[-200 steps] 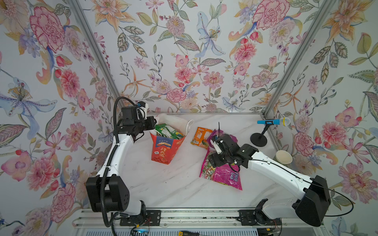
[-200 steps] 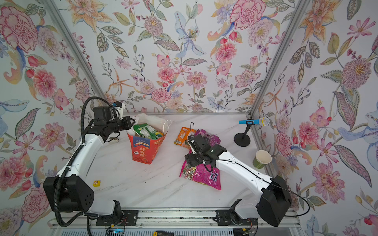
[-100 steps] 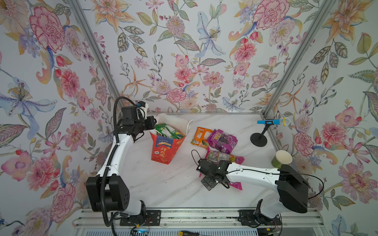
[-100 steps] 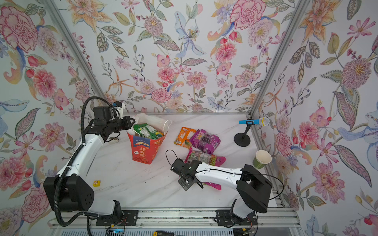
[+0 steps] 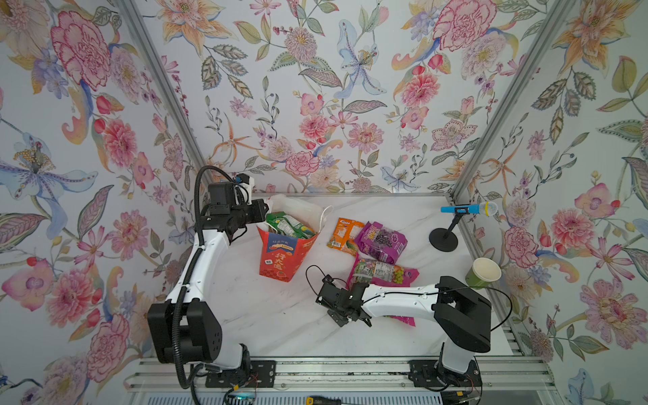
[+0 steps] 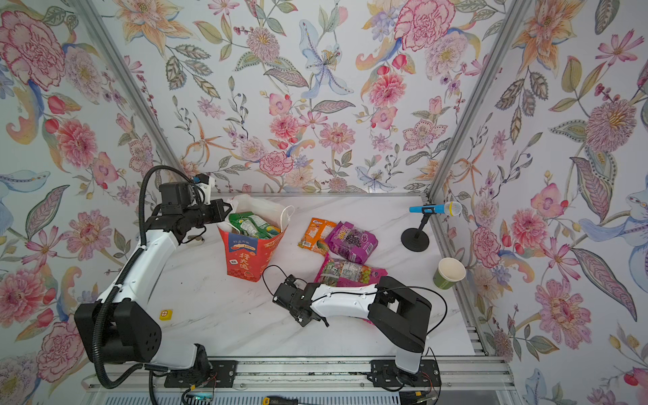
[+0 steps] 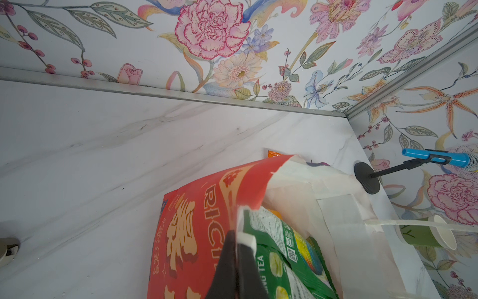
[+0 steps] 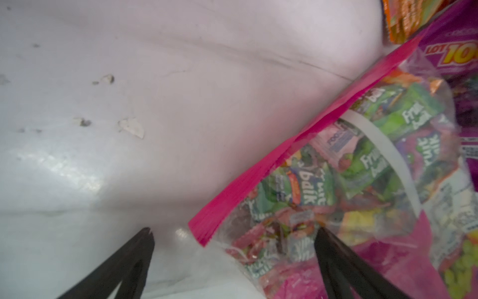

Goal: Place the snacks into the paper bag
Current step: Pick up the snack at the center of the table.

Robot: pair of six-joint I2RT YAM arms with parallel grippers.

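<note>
My right gripper moves outward along the magenta packet's bag-facing edge next. That edge stretches outward from its fingers, and only the packet's near corner lies between them.
The red paper bag (image 5: pixel 280 259) (image 6: pixel 245 259) stands left of centre. My left gripper (image 5: pixel 261 214) (image 7: pixel 236 259) is shut on its rim and holds the mouth open. A green snack packet (image 5: pixel 287 226) (image 7: pixel 282 259) sticks out of the bag. On the table to the right lie an orange packet (image 5: pixel 343 231), a purple packet (image 5: pixel 382 240) and a larger magenta packet (image 5: pixel 382 273) (image 8: pixel 362 181). My right gripper (image 5: pixel 345 308) (image 8: pixel 232 240) is low over the table and open. The magenta packet's near corner lies between its fingers.
A green paper cup (image 5: pixel 482 273) stands at the right edge. A blue toy microphone on a black stand (image 5: pixel 443 240) is at the back right. A small yellow tag (image 6: pixel 165 314) lies front left. Flowered walls close in three sides.
My right arm has swung from over the packets toward the front, down to the magenta packet's near corner, and its jaws have opened a little wider. The left arm and the bag have not moved.
</note>
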